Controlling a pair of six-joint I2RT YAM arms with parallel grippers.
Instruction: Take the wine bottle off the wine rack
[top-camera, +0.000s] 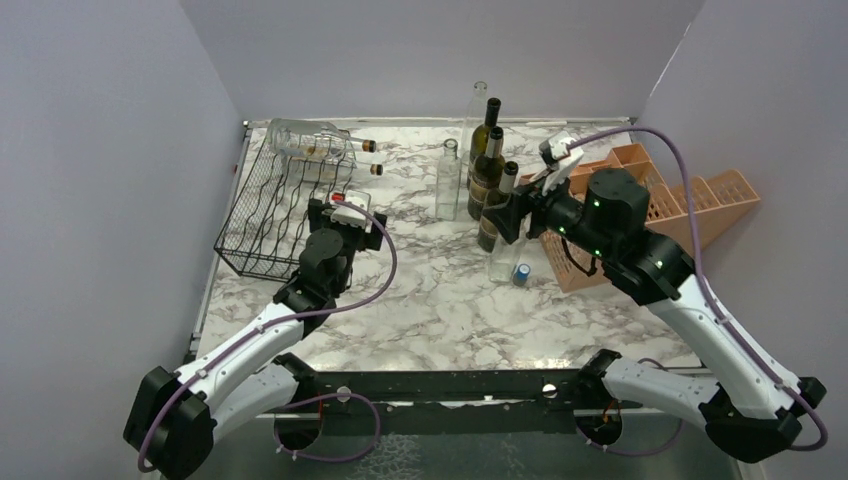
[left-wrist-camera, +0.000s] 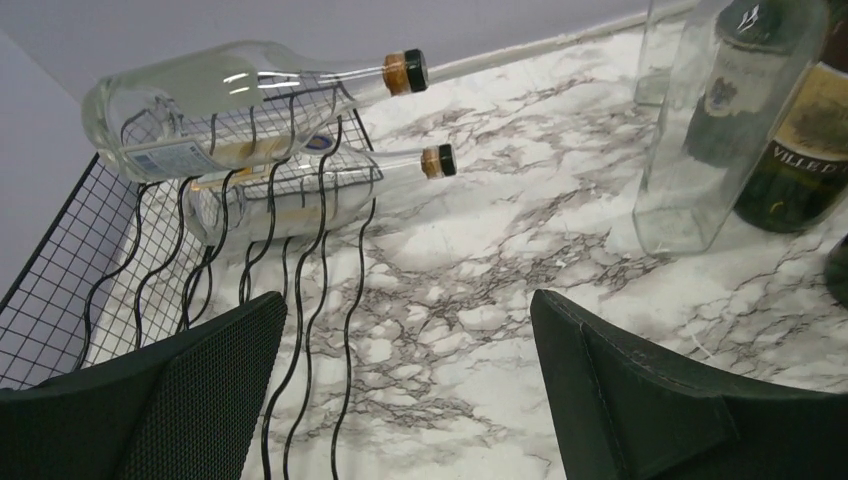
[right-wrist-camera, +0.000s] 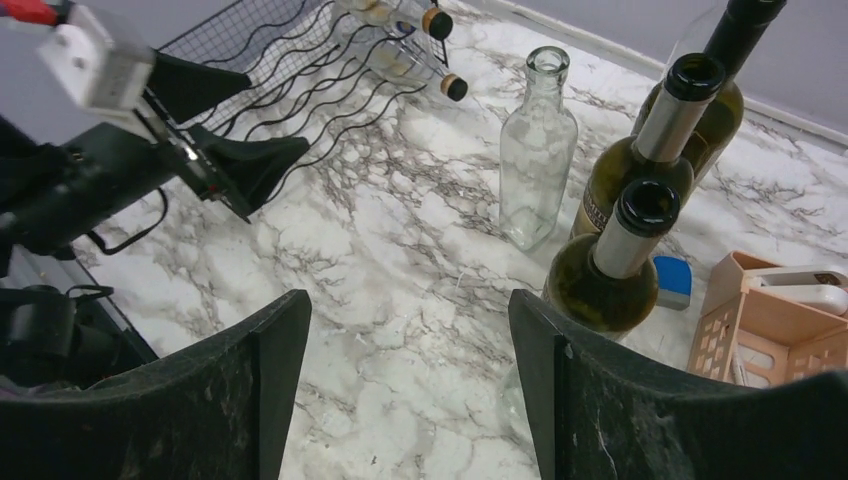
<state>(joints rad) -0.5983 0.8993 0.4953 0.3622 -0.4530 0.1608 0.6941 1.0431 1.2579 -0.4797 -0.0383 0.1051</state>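
Note:
I need to move my left gripper outward next and turn it onto the top bottle's corked neck (top-camera: 364, 146) (left-wrist-camera: 392, 74), because the neck is outward of my left gripper at the far end of the rack.
The black wire wine rack (top-camera: 262, 215) stands at the table's left. Two clear wine bottles lie across its far end, one on top (left-wrist-camera: 215, 100) and one just below (left-wrist-camera: 300, 195), corked necks pointing right. My left gripper (top-camera: 335, 207) hovers at the rack's right side, short of the bottles. In the left wrist view it (left-wrist-camera: 408, 300) is open, with only marble and rack wires between the fingers. My right gripper (top-camera: 506, 216) is over a group of standing bottles at mid table. Seen from the right wrist, it (right-wrist-camera: 408, 297) is open and holds nothing.
Standing bottles cluster at the centre back: a clear one (right-wrist-camera: 537, 150), green ones (right-wrist-camera: 635, 150) (right-wrist-camera: 610, 275) and a tall clear one (top-camera: 478, 110). A salmon plastic crate (top-camera: 700, 200) lies at the right, a small blue item (right-wrist-camera: 673, 280) beside the bottles. Walls enclose three sides.

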